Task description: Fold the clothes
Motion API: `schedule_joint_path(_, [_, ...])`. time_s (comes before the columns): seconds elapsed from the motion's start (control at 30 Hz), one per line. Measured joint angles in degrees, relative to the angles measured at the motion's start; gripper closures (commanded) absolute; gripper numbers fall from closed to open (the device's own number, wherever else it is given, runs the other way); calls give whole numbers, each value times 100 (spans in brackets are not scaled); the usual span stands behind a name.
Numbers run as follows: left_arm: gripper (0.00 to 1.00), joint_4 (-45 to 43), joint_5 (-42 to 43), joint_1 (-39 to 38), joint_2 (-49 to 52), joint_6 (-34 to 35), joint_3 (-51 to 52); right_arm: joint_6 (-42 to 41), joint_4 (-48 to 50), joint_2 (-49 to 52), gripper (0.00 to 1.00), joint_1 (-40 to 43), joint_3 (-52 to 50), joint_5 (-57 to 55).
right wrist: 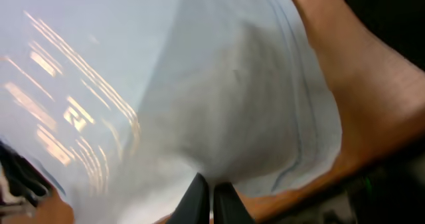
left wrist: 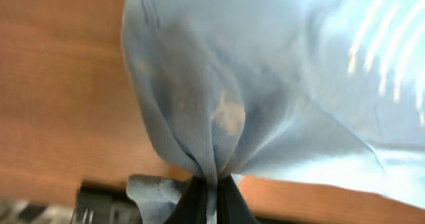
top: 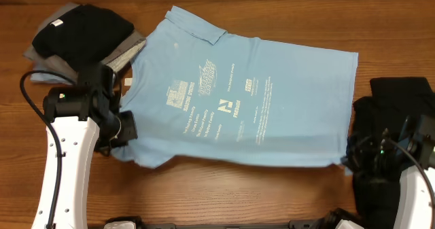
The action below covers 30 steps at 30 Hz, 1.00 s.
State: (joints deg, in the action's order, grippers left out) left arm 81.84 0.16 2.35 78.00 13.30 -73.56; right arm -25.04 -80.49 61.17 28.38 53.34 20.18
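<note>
The shirt's hem corner goes outward in my right gripper onto the shirt's middle, outward of the gripper's fingers, for release next, because the shirt lies unfolded.
A light sky-blue T-shirt [top: 251, 100] with white printing lies spread across the middle of the wooden table. My left gripper [top: 128, 128] is at its near left corner; in the left wrist view the jaws [left wrist: 211, 191] are shut on a bunched fold of the blue fabric [left wrist: 219, 117]. My right gripper [top: 353, 157] is at the shirt's near right corner; in the right wrist view its jaws [right wrist: 212, 191] are shut on the shirt's hem [right wrist: 219, 117].
A stack of dark and grey folded clothes [top: 81, 32] sits at the far left. A black garment [top: 401, 100] lies at the right edge, under my right arm. The table's near edge lies just below both arms.
</note>
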Motion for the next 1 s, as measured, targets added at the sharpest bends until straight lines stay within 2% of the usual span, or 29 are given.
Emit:
schedule_joint_path(0.17, [95, -800, 39, -11, 31, -66, 0, -94, 710, 610, 96, -2, 2, 306])
schedule_joint_path(0.43, [96, -1617, 94, -138, 420, -289, 0, -240, 1818, 1515, 96, -2, 2, 922])
schedule_joint_path(0.67, [96, -2457, 223, -284, 859, -498, 0, -474, 2756, 1703, 96, -2, 4, 1071])
schedule_joint_path(1.0, [95, -3171, 267, -404, 1484, -715, 0, -717, 3305, 1725, 96, -2, 4, 1086])
